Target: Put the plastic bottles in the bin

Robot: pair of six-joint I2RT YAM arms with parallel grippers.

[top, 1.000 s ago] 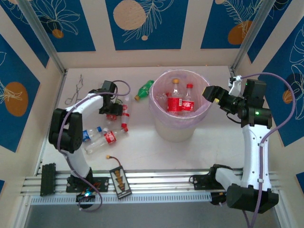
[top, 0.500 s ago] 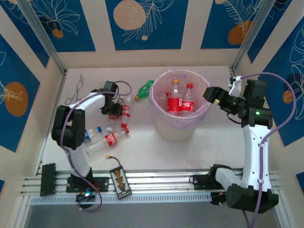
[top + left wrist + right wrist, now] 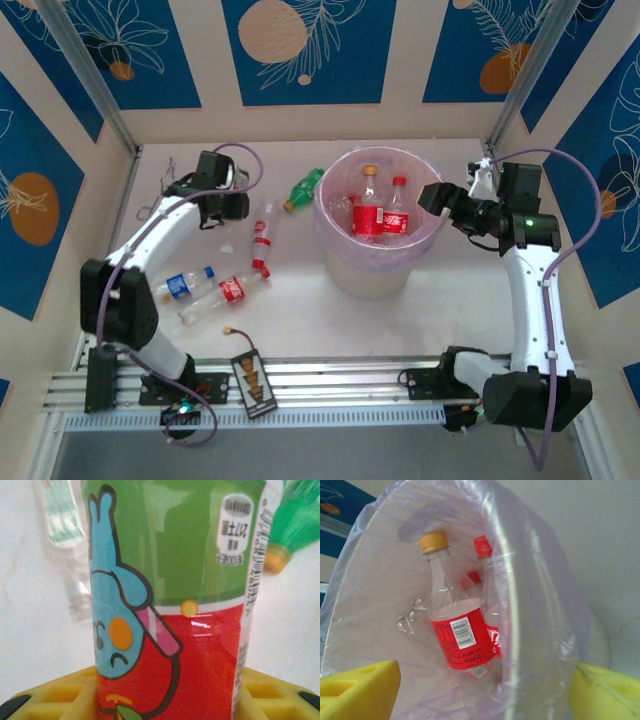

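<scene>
Next, my left gripper rises with its bottle past the green bottle on the table, over the bin's opening (image 3: pixel 378 198) for the release, because the bin's rim is tall.
My left gripper (image 3: pixel 167 692) is shut on a plastic bottle (image 3: pixel 170 580) with a green and red cartoon label, its yellow pads (image 3: pixel 45 700) on either side. From above, the left gripper (image 3: pixel 236 206) hangs over the table's back left. Loose bottles lie on the table: a red-labelled one (image 3: pixel 261 240), a blue-labelled one (image 3: pixel 186 284), another red one (image 3: pixel 226 291) and a green one (image 3: pixel 303 189). The bin (image 3: pixel 425 236) holds red-labelled bottles (image 3: pixel 368 214). My right gripper (image 3: pixel 440 197) stands open at the bin's right rim (image 3: pixel 520 630), nothing held.
Metal forceps (image 3: pixel 158 196) lie at the back left by the wall. A small dark card with a cable (image 3: pixel 252 378) rests near the front rail. Bare table lies in front of and to the right of the bin.
The left gripper closed on a bottle from the cluster and lifted it. The right gripper narrowed a little and edged toward the bin's rim.
</scene>
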